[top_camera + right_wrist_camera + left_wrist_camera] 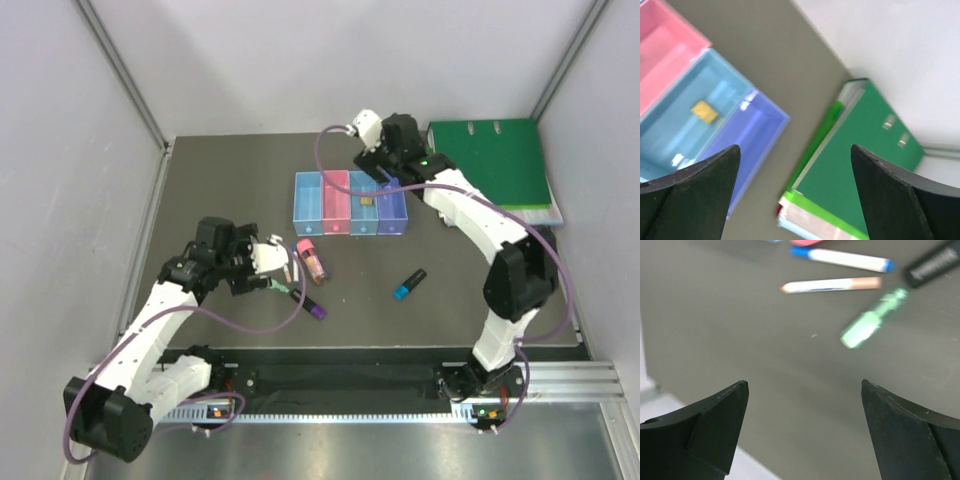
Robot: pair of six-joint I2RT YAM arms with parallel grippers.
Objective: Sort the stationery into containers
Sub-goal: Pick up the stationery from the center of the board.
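Note:
My left gripper moves down and turns onto the mint green marker's pale end (275, 284) (860, 330) next, since the marker lies at an angle to the open fingers.
Four bins stand in a row: light blue (308, 203), pink (336, 203), blue (364, 207) and violet-blue (392, 210). A tan eraser (367, 201) lies in the blue bin (687, 125); it also shows in the right wrist view (705, 111). My right gripper (386, 170) hangs open and empty over the violet-blue bin's far end (747, 145). My left gripper (262, 268) is open and empty above the table, short of a mint green marker (872, 325), two white pens (845, 259) (830, 285) and a black marker (932, 267). A thick pink marker (311, 258) lies nearby.
A black marker with a purple end (308, 303) lies in front of the pink one. A black marker with a blue end (409, 284) lies alone right of centre. A large green ring binder (495, 165) sits at the back right, close to the violet-blue bin.

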